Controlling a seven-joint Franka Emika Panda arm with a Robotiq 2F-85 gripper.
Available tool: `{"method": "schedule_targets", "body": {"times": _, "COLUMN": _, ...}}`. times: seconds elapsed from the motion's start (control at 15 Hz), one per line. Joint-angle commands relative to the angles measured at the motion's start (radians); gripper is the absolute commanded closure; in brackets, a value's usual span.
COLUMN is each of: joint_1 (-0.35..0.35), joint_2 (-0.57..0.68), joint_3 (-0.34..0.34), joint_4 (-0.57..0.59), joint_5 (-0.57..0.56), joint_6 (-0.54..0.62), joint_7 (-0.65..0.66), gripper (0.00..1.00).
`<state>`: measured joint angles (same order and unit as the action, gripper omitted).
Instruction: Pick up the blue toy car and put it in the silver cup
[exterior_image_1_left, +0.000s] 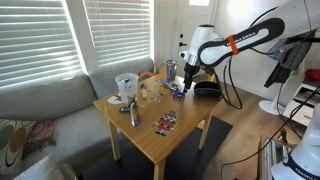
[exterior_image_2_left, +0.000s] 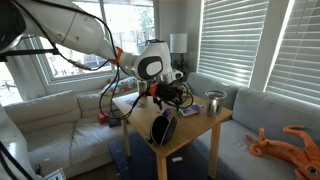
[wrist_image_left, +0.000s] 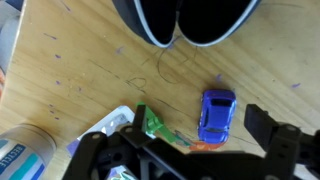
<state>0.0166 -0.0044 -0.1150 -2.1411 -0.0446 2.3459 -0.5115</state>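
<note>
The robot's gripper should edge toward the right in the wrist view to get down onto the blue toy car (wrist_image_left: 216, 115), since the car sits off-centre between its fingers.
In the wrist view the blue toy car (wrist_image_left: 216, 115) lies on the wooden table (wrist_image_left: 80, 70), small and dark blue. My gripper (wrist_image_left: 190, 150) is open and empty. It hangs just above the car, which sits between the two black fingers, nearer the right one. In both exterior views the gripper (exterior_image_1_left: 186, 78) (exterior_image_2_left: 172, 95) is low over the table. The silver cup (exterior_image_2_left: 213, 103) stands upright near a table corner, apart from the gripper. It also shows in an exterior view (exterior_image_1_left: 171, 70). The car shows in the exterior views as a small blue object just under the gripper.
A black object with a pale rim (wrist_image_left: 185, 20) lies just beyond the car. A green piece (wrist_image_left: 152, 122) and a bottle (wrist_image_left: 20, 160) lie to its left. A clear-and-white container (exterior_image_1_left: 126, 85) and a flat multicoloured item (exterior_image_1_left: 166, 123) are on the table. A sofa (exterior_image_1_left: 40, 105) stands alongside.
</note>
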Motion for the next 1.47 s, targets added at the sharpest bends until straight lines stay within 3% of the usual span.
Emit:
{"method": "schedule_targets", "body": {"times": 0.0, "joint_1": -0.012, "joint_2": 0.057, "joint_3": 0.043, "joint_4": 0.040, "joint_5": 0.014, "joint_6": 0.015, "joint_7": 0.067, "gripper": 0.00}}
{"method": "schedule_targets", "body": {"times": 0.07, "joint_1": -0.012, "joint_2": 0.068, "joint_3": 0.051, "joint_4": 0.049, "joint_5": 0.022, "joint_6": 0.015, "joint_7": 0.074, "gripper": 0.06}}
{"method": "schedule_targets", "body": {"times": 0.13, "joint_1": -0.012, "joint_2": 0.080, "joint_3": 0.059, "joint_4": 0.062, "joint_5": 0.020, "joint_6": 0.009, "joint_7": 0.090, "gripper": 0.26}}
{"method": "schedule_targets", "body": {"times": 0.73, "joint_1": -0.019, "joint_2": 0.123, "joint_3": 0.088, "joint_4": 0.117, "joint_5": 0.030, "joint_6": -0.031, "joint_7": 0.162, "gripper": 0.89}}
{"method": "schedule_targets", "body": {"times": 0.87, "joint_1": -0.011, "joint_2": 0.073, "joint_3": 0.091, "joint_4": 0.115, "joint_5": -0.010, "joint_6": -0.008, "joint_7": 0.168, "gripper": 0.89}}
{"method": "schedule_targets", "body": {"times": 1.07, "joint_1": -0.009, "joint_2": -0.045, "joint_3": 0.083, "joint_4": 0.140, "joint_5": -0.183, "joint_6": -0.014, "joint_7": 0.160, "gripper": 0.89}}
{"method": "schedule_targets", "body": {"times": 1.4, "joint_1": -0.080, "joint_2": -0.155, "joint_3": 0.032, "joint_4": 0.247, "joint_5": -0.371, "joint_6": 0.025, "joint_7": 0.091, "gripper": 0.89}}
